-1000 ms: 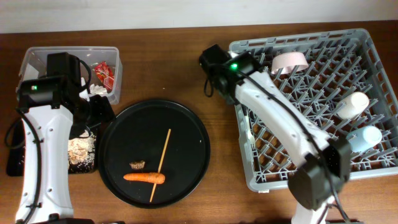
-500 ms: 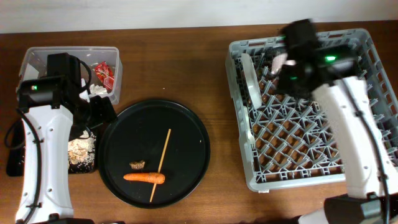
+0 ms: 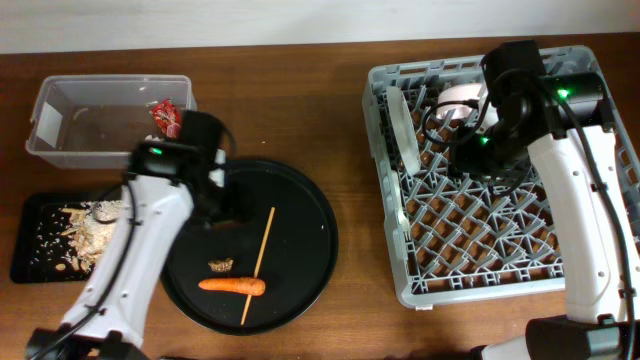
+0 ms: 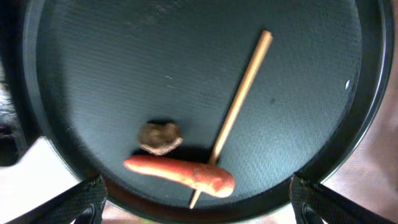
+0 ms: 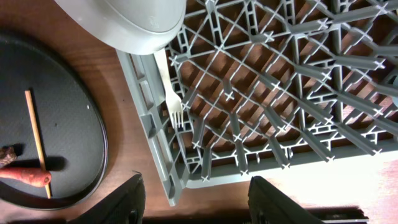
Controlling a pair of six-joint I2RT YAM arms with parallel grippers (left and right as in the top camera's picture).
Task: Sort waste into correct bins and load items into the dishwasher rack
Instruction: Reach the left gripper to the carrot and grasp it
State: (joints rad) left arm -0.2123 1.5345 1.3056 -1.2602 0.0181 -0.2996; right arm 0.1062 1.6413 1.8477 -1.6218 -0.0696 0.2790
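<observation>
The orange carrot is below and back from my left gripper, lengthwise from finger to finger. My left gripper should next go down and backward and turn to straddle the carrot's middle (image 3: 236, 286) (image 4: 183, 172).
The orange carrot (image 3: 232, 285), the small brown scrap (image 3: 221, 265) and the thin wooden stick (image 3: 259, 262) lie on the round black tray (image 3: 300, 215). My left gripper (image 3: 222, 205) hangs open and empty over that tray's upper left. In the left wrist view its jaws (image 4: 198, 211) are wide apart just beyond the carrot (image 4: 180, 174), the scrap (image 4: 160, 137) and the stick (image 4: 239, 106). My right gripper (image 3: 468, 150) is open and empty over the grey rack (image 3: 500, 270). The white plate (image 3: 405, 125), the bowl (image 3: 460, 100) and the fork (image 5: 171, 87) are in the rack. The cups are hidden.
The clear tub (image 3: 70, 120) at the back left holds the red wrapper (image 3: 165, 118). The flat black tray (image 3: 30, 265) at the left holds rice. In the right wrist view my jaws (image 5: 199, 202) are above the rack's front left corner (image 5: 168, 180).
My left arm has swung from the tub and flat tray to over the round tray. My right arm has moved from the rack's left edge to over its back part.
</observation>
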